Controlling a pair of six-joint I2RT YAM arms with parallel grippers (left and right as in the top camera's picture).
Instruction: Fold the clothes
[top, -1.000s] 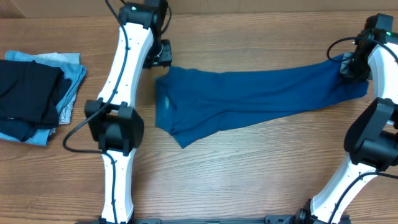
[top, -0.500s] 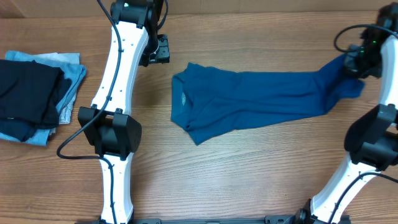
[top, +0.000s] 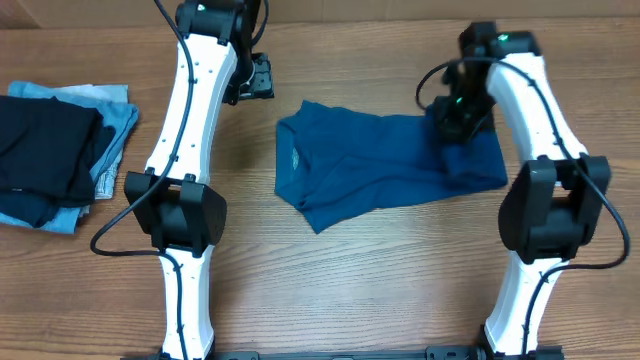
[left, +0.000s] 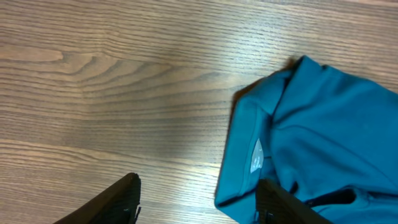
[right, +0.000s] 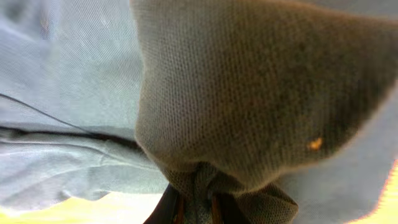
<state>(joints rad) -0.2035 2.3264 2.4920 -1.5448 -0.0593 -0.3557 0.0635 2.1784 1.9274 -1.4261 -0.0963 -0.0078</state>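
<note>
The right gripper carries the bunch of fabric over the shirt's middle (top: 378, 160) toward the shirt's collar end next and releases it there, because flat fabric lies open there for the fold.
The deep-blue shirt (top: 370, 165) lies on the table's middle, collar end to the left, its right end doubled back over itself. My right gripper (top: 460, 112) is shut on a bunch of that fabric above the shirt's right part. In the right wrist view cloth (right: 249, 93) fills the frame and is pinched between the jaws of the right gripper (right: 196, 208). My left gripper (top: 255, 78) hangs at the back left, apart from the shirt. In the left wrist view the left gripper (left: 198, 202) is open over bare wood, and the collar (left: 249, 143) lies by its right finger (left: 280, 205).
A folded black garment (top: 45, 150) rests on a folded pale blue one (top: 118, 130) at the table's left edge. Bare wood (top: 350, 280) lies in front of the shirt.
My right gripper has carried the shirt's right end leftward over its middle, shortening the spread. The left gripper's jaws have widened, and the shirt's collar end slid right, away from it.
</note>
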